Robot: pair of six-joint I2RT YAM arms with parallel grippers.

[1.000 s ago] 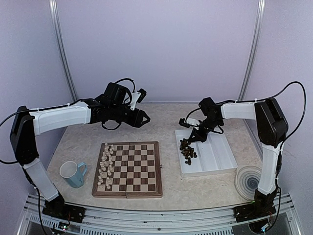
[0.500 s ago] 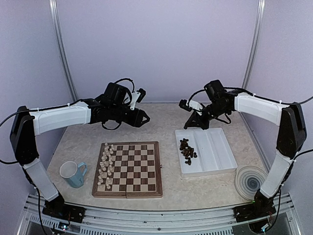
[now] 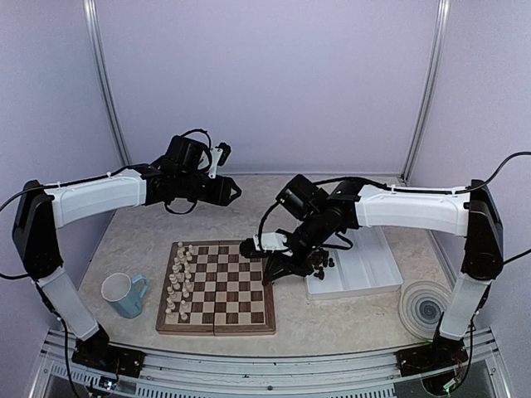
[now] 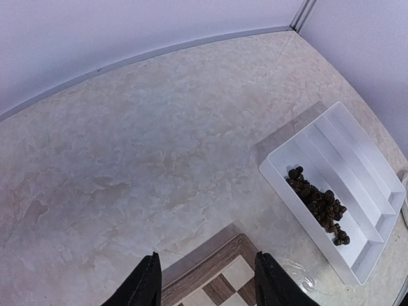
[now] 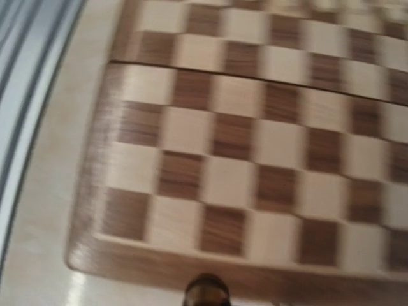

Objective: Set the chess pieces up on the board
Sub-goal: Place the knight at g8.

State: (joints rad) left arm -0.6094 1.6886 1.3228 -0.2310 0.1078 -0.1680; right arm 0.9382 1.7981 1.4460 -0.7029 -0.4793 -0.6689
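Note:
I will move my right gripper back and down onto the cream square [image 3: 257,307] [image 5: 173,223] beside the near tray-side corner and release the dark piece there, since that square is empty.
The board [image 3: 241,300] lies at the front centre, with cream-white pieces standing in its two left columns. A heap of dark chess pieces [image 4: 318,203] sits in the white tray [image 4: 361,167]. It is partly hidden behind my right arm in the top view. My right gripper [image 3: 269,274] hangs at the board's right edge. Its fingers stay out of the blurred right wrist view. There the rounded top of a dark chess piece [image 5: 205,292] shows at the bottom centre, just off the board's [image 5: 255,159] border. My left gripper [image 3: 234,192] hovers open and empty behind the board's far corner [image 4: 224,279].
A light blue mug [image 3: 124,294] stands left of the board. A round ridged disc [image 3: 421,308] lies at the front right, beside the tray [image 3: 369,264]. Pale walls and two metal posts close in the back.
My right arm rose from the tray's heap and swung left to the board's right edge. The left arm drew back slightly to the left.

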